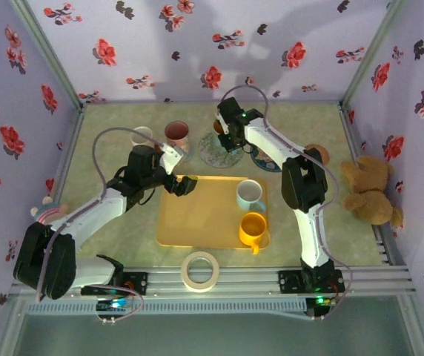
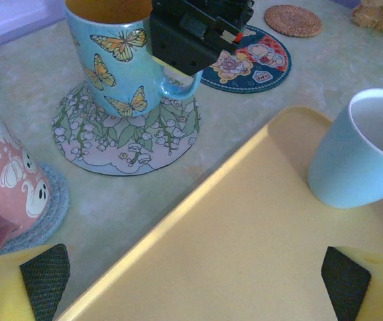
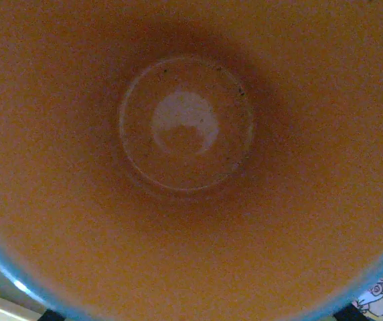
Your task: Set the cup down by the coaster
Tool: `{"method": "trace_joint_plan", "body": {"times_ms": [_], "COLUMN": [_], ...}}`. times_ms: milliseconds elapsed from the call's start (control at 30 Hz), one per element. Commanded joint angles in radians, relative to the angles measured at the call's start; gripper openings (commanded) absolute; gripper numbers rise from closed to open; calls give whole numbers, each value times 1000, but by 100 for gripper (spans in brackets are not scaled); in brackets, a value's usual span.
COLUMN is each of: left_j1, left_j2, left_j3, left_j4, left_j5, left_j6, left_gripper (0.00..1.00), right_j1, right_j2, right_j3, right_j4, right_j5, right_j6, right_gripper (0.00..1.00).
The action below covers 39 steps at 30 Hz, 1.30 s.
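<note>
The cup is still held just above the floral coaster, so my right gripper should next lower it the last bit onto the coaster and only then open its fingers to let go of the blue butterfly cup (image 2: 114, 63).
The blue butterfly cup (image 2: 114, 63) with an orange inside (image 3: 185, 134) is held just above the round floral coaster (image 2: 128, 137), which lies at the back of the table (image 1: 213, 152). My right gripper (image 1: 230, 138) holds the cup from above. One finger (image 2: 173, 65) rests against the cup's side just above the handle, and the other finger is hidden behind the cup. My left gripper (image 2: 195, 287) hovers open and holding nothing over the far left corner of the yellow tray (image 1: 197, 222), its pads (image 2: 44, 281) wide apart.
A pink cup (image 1: 176, 133) on a grey coaster and a white cup (image 1: 143, 136) stand left of the floral coaster. A cartoon coaster (image 2: 248, 57) and a cork coaster (image 2: 293, 20) lie to its right. A light blue cup (image 1: 250, 194) and an orange cup (image 1: 253, 228) are on the tray. A tape roll (image 1: 200, 271) lies near the front and a teddy bear (image 1: 368, 189) sits at the right.
</note>
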Motion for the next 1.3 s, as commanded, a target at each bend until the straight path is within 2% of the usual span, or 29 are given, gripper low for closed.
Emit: {"method": "trace_joint_plan", "body": {"times_ms": [0,300,400,567,900,1100,1267], "left_j1": [-7,-10,-10,-13,-16,-17,-19], "left_j2": [-22,-20,-14,-14,-11,-31,-33], "left_j3": [3,-2,0,-3,-8,-39,-26], "left_j4": [-10,-3,-4,-9,-1,74,77], "left_j5": [2,2,2,1,-5,-75,-80], "left_j6": [19,18,20,15,3,-6,-4], "left_gripper": [100,100,100,100,100,100,100], "right_j1": [9,18,21,29,35,36,38], "right_j2": [-8,-17,-21,-39,-73,-121,-166], "right_j3": [-4,-59,-75,-102,-126,-149,-164], "right_j4": [81,106,111,129,126,129,123], "right_j5": [-8,-3,-1,11,11,11,13], "right_j6": [25,28,30,27,57,75,88], "right_gripper": [0,0,3,26,45,56,70]}}
